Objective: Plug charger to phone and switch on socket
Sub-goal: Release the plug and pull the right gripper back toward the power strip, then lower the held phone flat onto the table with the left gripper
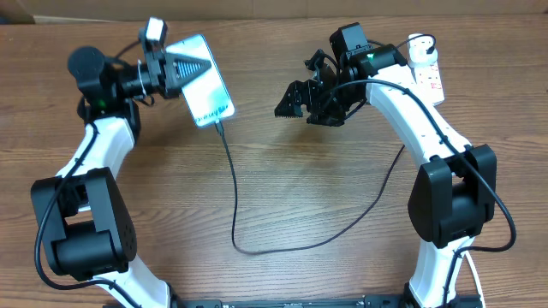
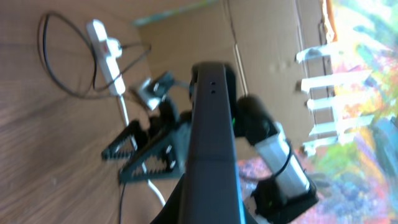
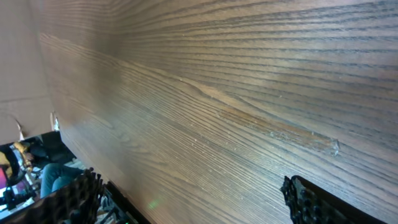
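My left gripper will next lower the phone toward the middle of the table and turn it flat onto the wood, because the cable tip is in the phone's near end.
My left gripper [image 1: 184, 67] is shut on the phone [image 1: 208, 84] and holds it tilted at the back left; its light screen faces up. In the left wrist view the phone [image 2: 211, 130] shows edge-on and dark. The charger cable [image 1: 233, 192] has its tip in the phone's near end, loops down across the table and runs up under my right arm. Its plug end is hidden. The white socket [image 1: 431, 75] lies at the back right and also shows in the left wrist view [image 2: 106, 53]. My right gripper [image 1: 295, 98] is open and empty over the middle; its view shows its two fingers [image 3: 193, 205] apart over bare wood.
The wooden table [image 1: 300, 197] carries the cable loop near the front middle. A black cord [image 1: 421, 41] coils at the socket's far end. Cardboard panels [image 2: 261, 50] stand behind the table.
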You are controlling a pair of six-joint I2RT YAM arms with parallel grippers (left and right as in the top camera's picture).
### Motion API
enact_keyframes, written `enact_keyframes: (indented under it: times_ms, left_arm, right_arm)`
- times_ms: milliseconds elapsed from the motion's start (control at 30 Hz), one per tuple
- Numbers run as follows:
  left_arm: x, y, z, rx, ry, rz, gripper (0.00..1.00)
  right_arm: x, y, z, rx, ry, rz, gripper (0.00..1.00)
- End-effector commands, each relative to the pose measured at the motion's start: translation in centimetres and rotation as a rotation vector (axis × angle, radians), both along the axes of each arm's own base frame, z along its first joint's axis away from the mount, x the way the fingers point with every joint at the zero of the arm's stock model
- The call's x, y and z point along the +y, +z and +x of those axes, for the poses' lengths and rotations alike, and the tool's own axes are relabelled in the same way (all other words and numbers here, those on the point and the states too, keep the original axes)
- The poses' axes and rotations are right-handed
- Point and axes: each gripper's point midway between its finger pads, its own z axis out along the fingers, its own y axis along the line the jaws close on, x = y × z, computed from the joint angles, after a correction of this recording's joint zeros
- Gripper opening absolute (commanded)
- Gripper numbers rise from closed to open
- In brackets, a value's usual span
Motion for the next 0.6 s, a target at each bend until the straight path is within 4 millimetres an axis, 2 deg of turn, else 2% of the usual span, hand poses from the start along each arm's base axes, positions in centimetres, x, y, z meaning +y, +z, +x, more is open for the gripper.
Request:
enact_keyframes:
  times_ms: [0,100,200,400,567]
  left_arm:
    - [0.8,2.5,2.9,-0.008,0.142,-0.022,0.04]
    - [1.7,2.1,5.1,0.049,0.257,-0.022,0.04]
    - [1.6,1.0,6.1,0.086,0.306,0.018,0.04]
    - [-0.1,-3.2,5.6,0.122,0.301,0.193,0.04]
    - [-1.6,-6.5,4.5,0.088,0.282,0.376,0.04]
  right_arm:
    - [-0.1,1.7,-0.1,-0.047,0.006,-0.001,0.96]
    - [-0.3,1.6,-0.1,-0.043,0.003,-0.011,0.98]
    - [-0.5,1.4,-0.1,-0.044,-0.001,-0.027,0.99]
    - [-0.6,1.3,-0.3,-0.034,-0.001,-0.032,1.0]
    - [-1.0,1.0,-0.4,-0.029,-0.007,-0.057,1.0]
